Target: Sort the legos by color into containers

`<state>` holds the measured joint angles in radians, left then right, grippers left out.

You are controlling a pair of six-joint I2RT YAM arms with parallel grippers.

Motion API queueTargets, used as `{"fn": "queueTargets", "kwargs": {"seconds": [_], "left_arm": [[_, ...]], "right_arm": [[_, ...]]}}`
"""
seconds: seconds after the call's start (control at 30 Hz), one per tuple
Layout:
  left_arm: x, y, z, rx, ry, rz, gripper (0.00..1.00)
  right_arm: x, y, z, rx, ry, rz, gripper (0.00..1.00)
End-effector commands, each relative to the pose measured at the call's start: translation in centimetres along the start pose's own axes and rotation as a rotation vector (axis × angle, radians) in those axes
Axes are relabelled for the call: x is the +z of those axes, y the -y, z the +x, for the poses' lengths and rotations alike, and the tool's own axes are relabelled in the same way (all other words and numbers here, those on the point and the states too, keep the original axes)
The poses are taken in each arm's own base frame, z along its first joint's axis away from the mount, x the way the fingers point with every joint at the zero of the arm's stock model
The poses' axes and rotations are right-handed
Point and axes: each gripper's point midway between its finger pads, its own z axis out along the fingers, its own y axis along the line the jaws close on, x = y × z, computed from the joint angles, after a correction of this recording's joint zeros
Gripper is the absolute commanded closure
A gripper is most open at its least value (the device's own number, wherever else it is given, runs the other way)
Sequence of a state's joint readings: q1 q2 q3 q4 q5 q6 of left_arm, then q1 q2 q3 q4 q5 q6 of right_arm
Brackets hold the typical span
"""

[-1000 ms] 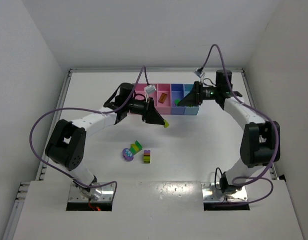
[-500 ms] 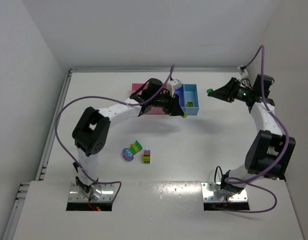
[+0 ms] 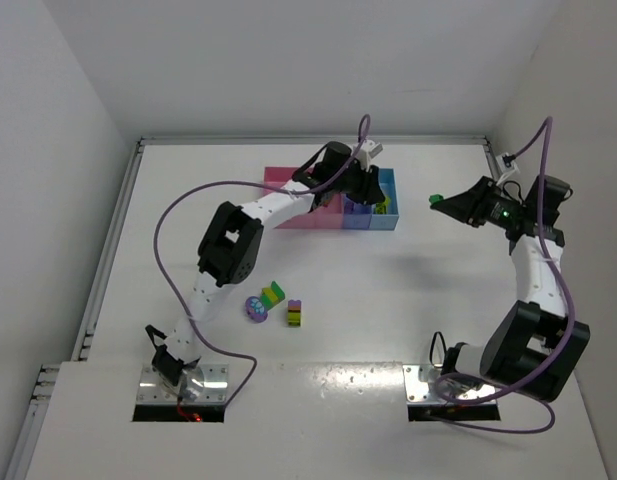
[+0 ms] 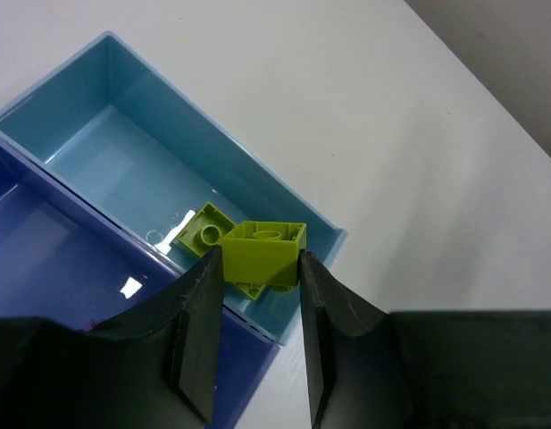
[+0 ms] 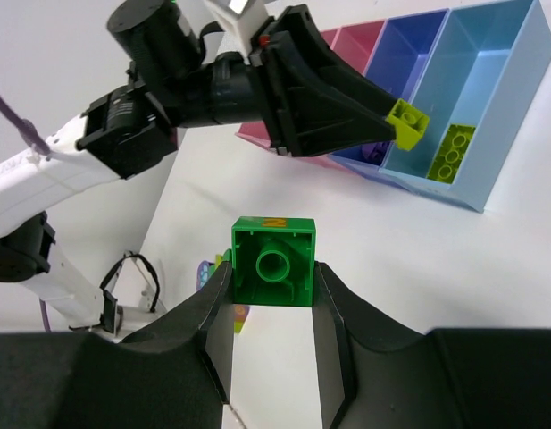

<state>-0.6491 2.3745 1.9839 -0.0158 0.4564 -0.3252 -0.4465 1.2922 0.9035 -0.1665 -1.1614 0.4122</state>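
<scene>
My left gripper moves outward past the flat lime lego next and releases the lime-green one. The light blue section's empty bottom lies outward of the gripper.
My left gripper (image 4: pixel 260 268) is shut on a lime-green lego (image 4: pixel 264 255) and holds it over the near end of the light blue compartment (image 4: pixel 79 85) of the containers tray (image 3: pixel 280 181). A second lime lego (image 4: pixel 202 234) lies flat in that compartment. In the right wrist view the left gripper's lime lego (image 5: pixel 407 121) hangs above the flat one (image 5: pixel 451 152). My right gripper (image 5: pixel 273 279) is shut on a dark green lego (image 5: pixel 274 261), hollow underside facing the camera. From above, that green lego (image 3: pixel 437 200) hangs in the air right of the tray.
Loose legos lie on the table in front of the tray: a round purple piece (image 3: pixel 255 308), a green-and-yellow piece (image 3: pixel 274 293) and a short multicoloured stack (image 3: pixel 294 313). The purple-blue compartment (image 4: pixel 43 259) adjoins the light blue one. Walls close in the table at left, back and right.
The left arm swung right with the lime lego, from in front of the tray to over its light blue end. The right arm pulled back to the right, away from the tray, still holding the green lego.
</scene>
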Motion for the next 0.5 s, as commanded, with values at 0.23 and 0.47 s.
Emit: {"fn": "queueTargets", "kwargs": {"seconds": [0.23,0.47], "left_arm": [[2.9,-2.3,-4.1,0.099,0.133,-0.069,0.93],[4.0,-4.5,-4.6,0.133,0.178,-0.15,0.61]], "right_arm": [[-0.8,-0.8,-0.6,-0.048,0.028,0.004,1.0],[-0.9,-0.4,-0.7,-0.028,0.031,0.011,1.0]]}}
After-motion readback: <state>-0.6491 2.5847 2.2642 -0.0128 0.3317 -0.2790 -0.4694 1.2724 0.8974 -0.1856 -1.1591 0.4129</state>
